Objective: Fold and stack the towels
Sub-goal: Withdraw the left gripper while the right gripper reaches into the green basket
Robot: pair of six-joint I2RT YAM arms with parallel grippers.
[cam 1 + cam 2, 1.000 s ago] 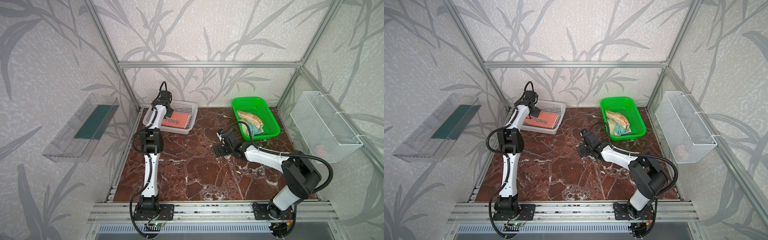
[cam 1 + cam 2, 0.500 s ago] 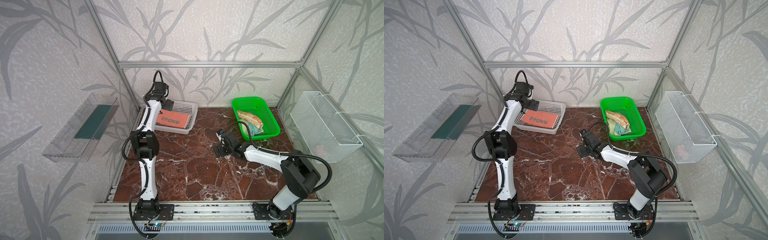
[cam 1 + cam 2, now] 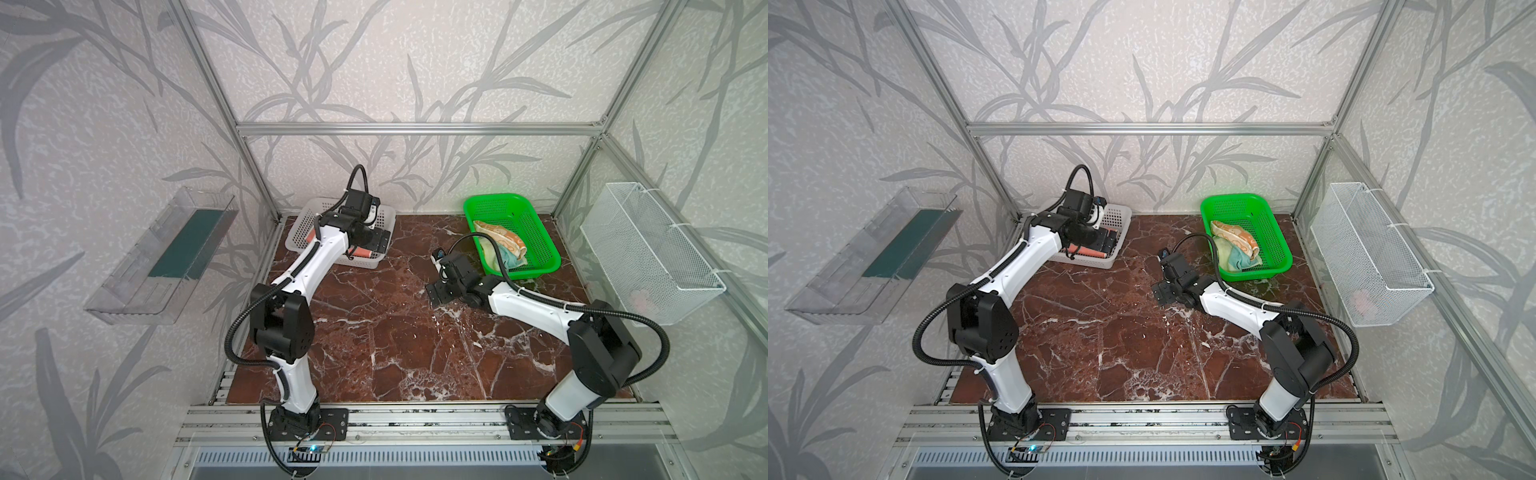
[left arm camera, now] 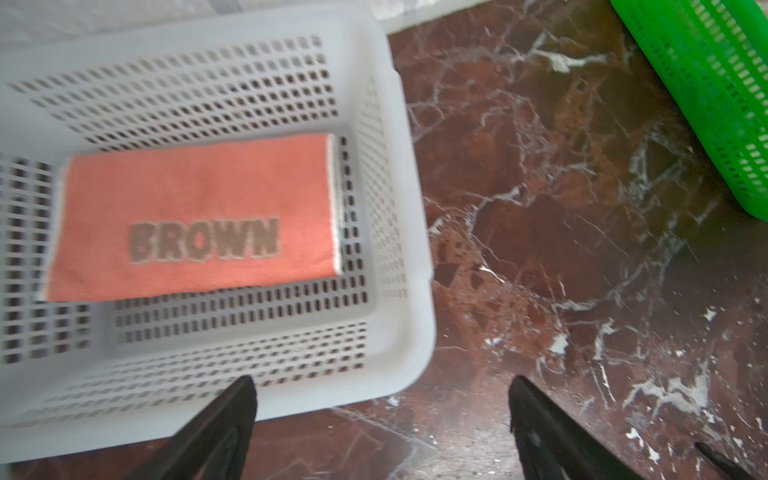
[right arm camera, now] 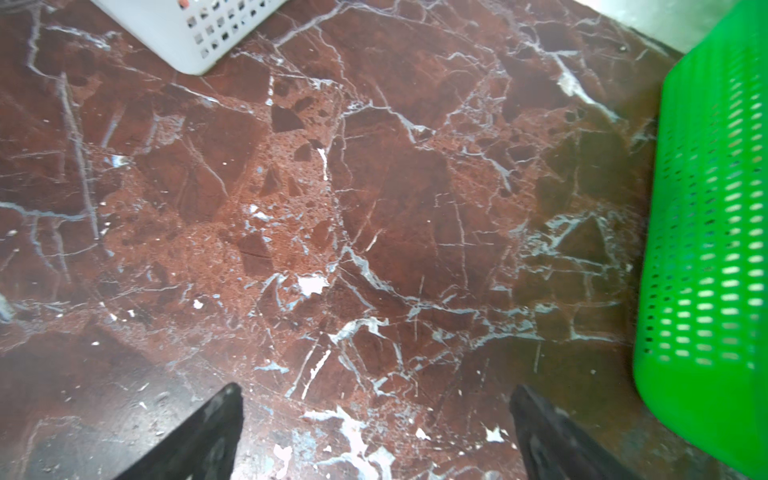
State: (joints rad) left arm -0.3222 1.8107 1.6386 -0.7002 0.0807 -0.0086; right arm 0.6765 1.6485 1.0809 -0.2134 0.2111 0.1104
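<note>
The orange towel's near end (image 3: 519, 253) lies outward of my right gripper. Next I will move that gripper up, outward over the green basket's side and down onto that end.
A salmon-pink towel (image 4: 195, 216) printed "BROWN" lies folded flat in the white perforated basket (image 4: 411, 291) at the back left. In both top views the left arm hides most of it, leaving a pink edge (image 3: 363, 252). My left gripper (image 4: 382, 382) hovers open and empty above the basket's near right corner (image 3: 380, 243). An orange towel (image 3: 503, 239) and a pale yellow towel with blue edging (image 3: 505, 259) lie crumpled in the green basket (image 3: 536, 224). My right gripper (image 5: 376, 390) stands open and empty low over bare marble, left of the green basket (image 3: 440, 291).
A white wire basket (image 3: 648, 249) hangs on the right wall and a clear plastic tray (image 3: 162, 253) on the left wall. Aluminium frame posts stand at the back corners. The green basket's wall (image 5: 706, 208) is close beside the right gripper.
My left arm has swung from the basket's back left across to its right front corner, still empty. The right arm has moved only slightly.
</note>
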